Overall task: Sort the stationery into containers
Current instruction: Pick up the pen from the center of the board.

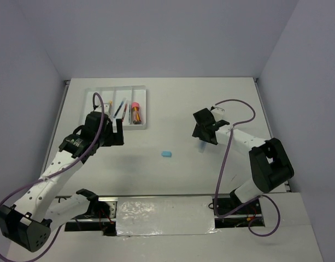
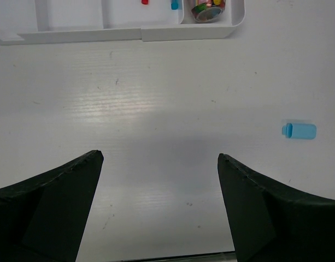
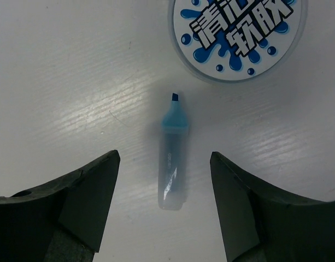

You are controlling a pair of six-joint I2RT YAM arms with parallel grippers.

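Note:
Next I should move my left gripper down and right in the top view to the small light-blue piece [image 1: 166, 154] [image 2: 303, 131], turn and lower astride it, since its length lies crosswise.
The white four-compartment tray [image 1: 144, 109] lies at the far left, holding thin pens [image 1: 120, 108] and a pink-capped orange piece [image 1: 135, 112]; its near wall shows in the left wrist view [image 2: 129, 34]. A small light-blue piece [image 1: 166, 154] lies on the table between the arms, and shows in the left wrist view [image 2: 299, 131]. My left gripper [image 1: 121, 134] is open and empty just in front of the tray. My right gripper [image 3: 164, 154] is open, its jaws either side of a pale blue tube [image 3: 172, 164] lying on the table. A round blue-lidded tub [image 3: 238, 33] sits just beyond the tube.
A tub with colourful contents [image 2: 208, 10] sits in the tray's right compartment. Grey walls close in the table on three sides. The right arm's purple cable [image 1: 233, 103] loops above the table at the right.

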